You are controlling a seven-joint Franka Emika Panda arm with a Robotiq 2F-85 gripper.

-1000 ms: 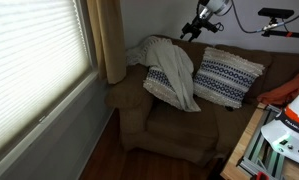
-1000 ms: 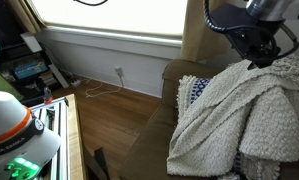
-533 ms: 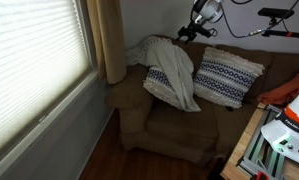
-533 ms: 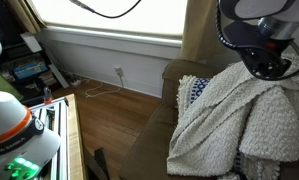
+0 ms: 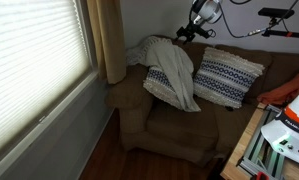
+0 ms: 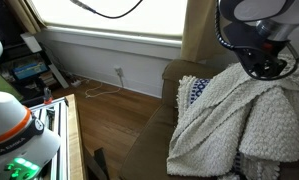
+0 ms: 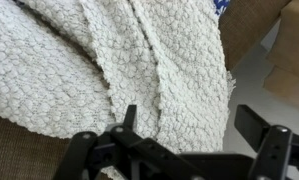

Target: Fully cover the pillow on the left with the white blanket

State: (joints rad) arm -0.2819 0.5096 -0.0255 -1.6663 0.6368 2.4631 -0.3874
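My gripper needs to shift toward the curtain next and lower its open fingers onto the blanket's upper edge, because navy pillow fabric still shows beside the blanket.
The white blanket lies draped over the left pillow on the brown sofa. In an exterior view a navy-and-white corner of that pillow still shows at the blanket's edge. The second, alike pillow leans uncovered on the right. My gripper hovers above the sofa back, over the blanket, and shows in both exterior views. In the wrist view its fingers are open and empty above the blanket. A small navy patch shows at the top.
A window with blinds and a tan curtain stand left of the sofa. A table edge with a white and orange object is at the right. A wood floor lies in front of the sofa.
Over the first half second my gripper shifted slightly above the blanket. Since then it has moved slightly further. The blanket lies the same.
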